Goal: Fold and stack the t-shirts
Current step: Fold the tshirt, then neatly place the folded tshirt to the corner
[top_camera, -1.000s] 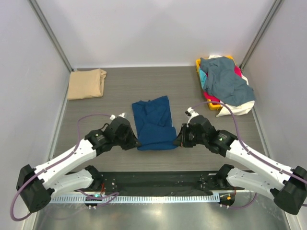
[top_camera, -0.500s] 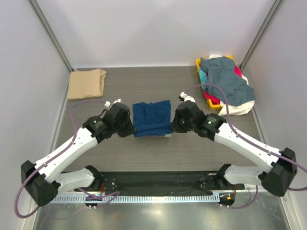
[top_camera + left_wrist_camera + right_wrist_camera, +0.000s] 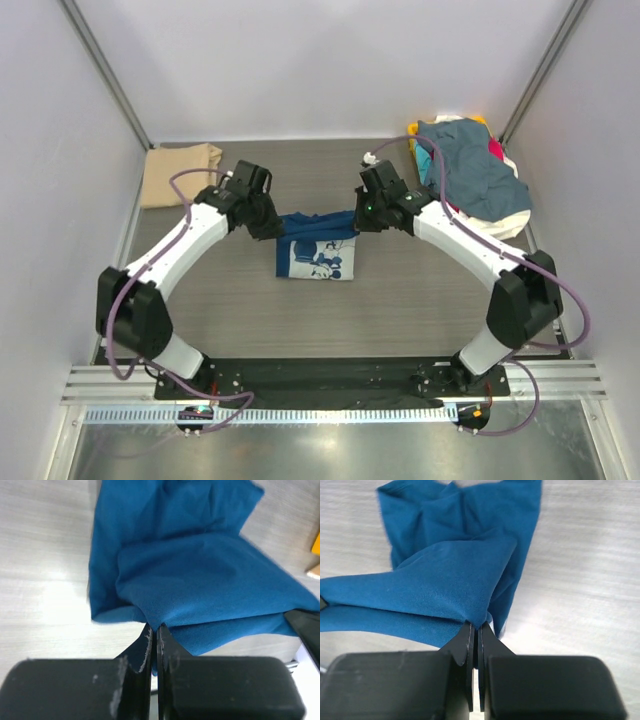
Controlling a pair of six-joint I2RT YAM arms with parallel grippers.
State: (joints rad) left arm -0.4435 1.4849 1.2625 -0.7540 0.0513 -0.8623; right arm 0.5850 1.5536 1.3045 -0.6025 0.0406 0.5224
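Observation:
My right gripper moves outward and down to the t-shirt's far edge [image 3: 345,214] [image 3: 526,491] next and releases its corner there, since the lifted cloth still stops short of that edge.
The navy blue t-shirt [image 3: 318,224] hangs in the middle of the table, one edge held up over its far side and its white cartoon print [image 3: 326,262] facing up below. My left gripper [image 3: 272,228] is shut on the shirt's left corner [image 3: 200,575], the cloth pinched between its fingertips [image 3: 154,627]. My right gripper [image 3: 358,222] is shut on the right corner [image 3: 445,585] in the same way [image 3: 475,626]. A folded tan t-shirt [image 3: 180,172] lies at the far left. Slate-blue, red, teal and white t-shirts are heaped at the far right [image 3: 472,170].
The heap sits in a yellow bin [image 3: 414,134] against the right wall. Grey walls close the table on three sides. The dark base rail [image 3: 320,378] runs along the near edge.
Both grippers have carried the navy shirt's near edge up and away from the bases, over the rest of the shirt. The white print has come into view.

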